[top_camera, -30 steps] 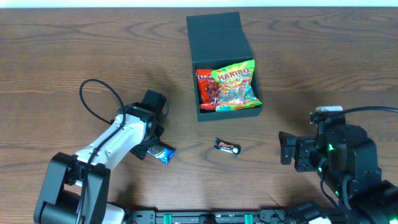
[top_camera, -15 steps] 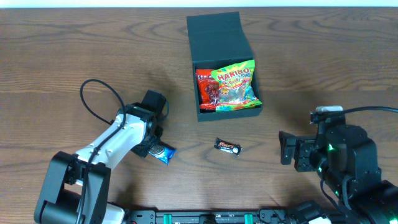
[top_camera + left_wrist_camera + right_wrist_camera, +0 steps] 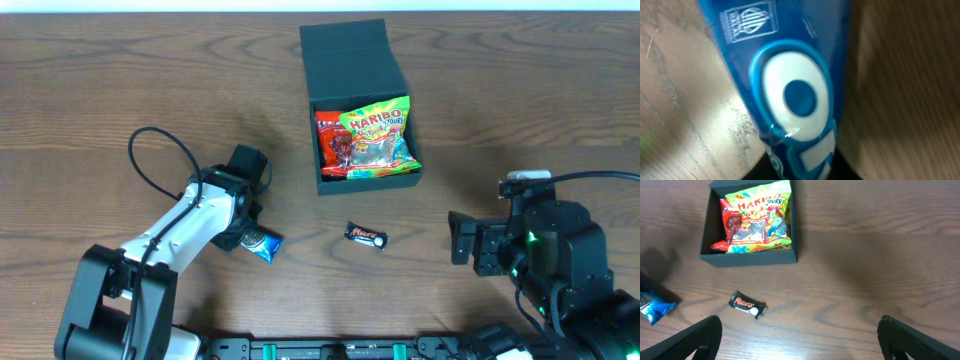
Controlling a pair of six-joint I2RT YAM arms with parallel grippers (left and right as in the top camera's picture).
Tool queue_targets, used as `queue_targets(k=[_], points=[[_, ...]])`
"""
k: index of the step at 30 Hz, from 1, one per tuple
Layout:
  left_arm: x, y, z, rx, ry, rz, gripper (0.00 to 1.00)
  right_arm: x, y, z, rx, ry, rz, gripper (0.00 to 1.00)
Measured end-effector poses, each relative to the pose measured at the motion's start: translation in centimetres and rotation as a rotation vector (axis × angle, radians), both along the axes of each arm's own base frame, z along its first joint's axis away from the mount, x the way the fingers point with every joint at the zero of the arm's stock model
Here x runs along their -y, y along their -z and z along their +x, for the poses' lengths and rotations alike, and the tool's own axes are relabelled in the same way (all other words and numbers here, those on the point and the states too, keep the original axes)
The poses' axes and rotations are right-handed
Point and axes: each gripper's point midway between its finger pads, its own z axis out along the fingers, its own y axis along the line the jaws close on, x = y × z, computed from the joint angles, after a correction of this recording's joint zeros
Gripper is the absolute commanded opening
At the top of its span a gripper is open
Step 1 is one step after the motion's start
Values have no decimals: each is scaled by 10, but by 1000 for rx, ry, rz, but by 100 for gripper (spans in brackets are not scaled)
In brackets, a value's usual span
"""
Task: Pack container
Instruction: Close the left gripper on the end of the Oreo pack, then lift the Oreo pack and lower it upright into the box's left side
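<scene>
Next I will raise my left gripper and carry the blue snack packet (image 3: 264, 246) outward into the container's red-packet side (image 3: 329, 156) to release it, since the Haribo bag fills the other.
The dark teal container (image 3: 368, 183) stands open at the table's middle back, its flap lid (image 3: 345, 50) laid away from me. Inside lie a Haribo bag (image 3: 377, 135) and a red packet (image 3: 328, 145). My left gripper (image 3: 245, 238) is down on a blue snack packet (image 3: 264, 246). In the left wrist view the packet (image 3: 795, 95) fills the frame and my gripper (image 3: 800, 170) presses it from both sides. A Mars bar (image 3: 366, 236) lies in front of the container. My right gripper (image 3: 800, 335) stands wide open above bare wood, right of the Mars bar (image 3: 747, 305).
The right wrist view shows the container (image 3: 747, 258) at upper left and the blue packet (image 3: 654, 308) at the left edge. A black cable (image 3: 150, 160) loops from the left arm. Wooden tabletop (image 3: 520, 90) stretches to both sides.
My left gripper's jaws have closed in on the blue packet. The packet, the Mars bar and the right arm stay where they were.
</scene>
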Motion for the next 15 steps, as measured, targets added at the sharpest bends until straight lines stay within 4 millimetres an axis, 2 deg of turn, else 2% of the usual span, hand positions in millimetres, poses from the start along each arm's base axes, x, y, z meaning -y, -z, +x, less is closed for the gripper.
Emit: queue_targets(k=[3, 6, 11, 13, 15], points=[[0, -1, 0, 1, 0, -1, 12, 0, 0, 0, 0, 0, 0, 99], [0, -1, 0, 2, 0, -1, 6, 0, 0, 0, 0, 0, 0, 99], [-4, -5, -5, -32, 35, 21, 6, 0, 0, 0, 0, 0, 0, 99], [-7, -12, -6, -55, 69, 48, 6, 0, 0, 0, 0, 0, 0, 99], [-6, -32, 8, -38, 139, 67, 6, 0, 0, 0, 0, 0, 0, 99]])
